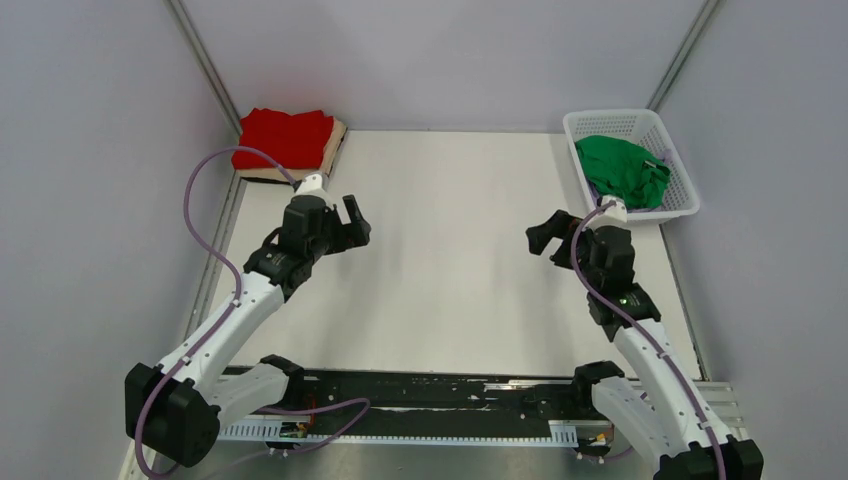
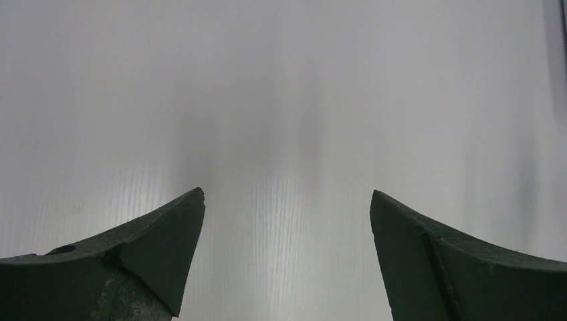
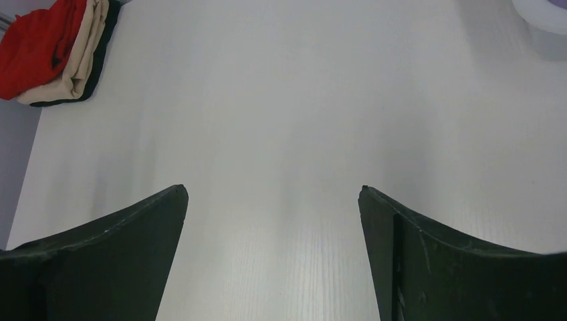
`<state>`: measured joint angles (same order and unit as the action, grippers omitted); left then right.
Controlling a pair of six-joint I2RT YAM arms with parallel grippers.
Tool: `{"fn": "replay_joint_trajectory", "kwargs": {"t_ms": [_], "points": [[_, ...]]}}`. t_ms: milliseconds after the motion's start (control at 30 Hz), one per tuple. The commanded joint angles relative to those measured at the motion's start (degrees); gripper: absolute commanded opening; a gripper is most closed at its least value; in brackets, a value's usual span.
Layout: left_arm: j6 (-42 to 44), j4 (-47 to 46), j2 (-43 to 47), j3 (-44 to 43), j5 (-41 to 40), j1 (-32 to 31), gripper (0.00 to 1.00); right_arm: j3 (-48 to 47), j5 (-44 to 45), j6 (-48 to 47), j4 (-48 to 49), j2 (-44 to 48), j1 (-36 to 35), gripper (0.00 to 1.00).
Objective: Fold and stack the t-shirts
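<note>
My right gripper will move outward over the basket's rim and down to the bright green t-shirt's tagged fold [image 1: 650, 170]. That shirt lies above the lavender cloth.
A folded red t-shirt [image 1: 285, 138] lies on top of a folded tan t-shirt [image 1: 336, 146] in the table's far left corner. Both show in the right wrist view, red [image 3: 37, 40] over tan [image 3: 81, 60], with a thin dark layer under them. A crumpled bright green t-shirt [image 1: 622, 170] fills the white basket [image 1: 640, 122] at the far right, with a bit of lavender cloth [image 1: 663, 157] beside it. My left gripper [image 1: 358, 222] [image 2: 287, 192] is open and empty over bare table, just in front of the stack. My right gripper [image 1: 545, 235] [image 3: 272, 188] is open and empty, left of the basket.
The white table [image 1: 450, 250] is walled by grey panels on the left, back and right. The basket's corner shows in the right wrist view [image 3: 543, 17]. A black rail [image 1: 420, 395] runs along the near edge between the arm bases.
</note>
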<state>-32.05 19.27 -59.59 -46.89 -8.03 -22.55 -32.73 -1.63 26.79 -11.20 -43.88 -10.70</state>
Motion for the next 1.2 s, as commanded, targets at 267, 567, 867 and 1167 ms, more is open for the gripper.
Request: {"fn": "replay_joint_trajectory", "kwargs": {"t_ms": [267,567,867,1167], "points": [[1.59,-3.46,-0.67,-2.86,-1.16,-0.22,1.00,-17.11,23.34,-3.95,3.27,-13.99,2.80,1.00],[2.55,-3.01,-1.83,-3.22,-0.64,-0.22,1.00,-50.88,11.39,-5.22,-13.19,-46.54,25.48,1.00],[3.23,-4.00,-3.15,-2.56,-2.69,-0.22,1.00,-70.66,11.84,-8.01,-16.93,-70.45,31.05,1.00],[2.59,-3.46,-6.79,-4.07,-2.89,-0.22,1.00,-83.31,12.29,-8.28,-17.25,-85.72,31.70,0.83]]}}
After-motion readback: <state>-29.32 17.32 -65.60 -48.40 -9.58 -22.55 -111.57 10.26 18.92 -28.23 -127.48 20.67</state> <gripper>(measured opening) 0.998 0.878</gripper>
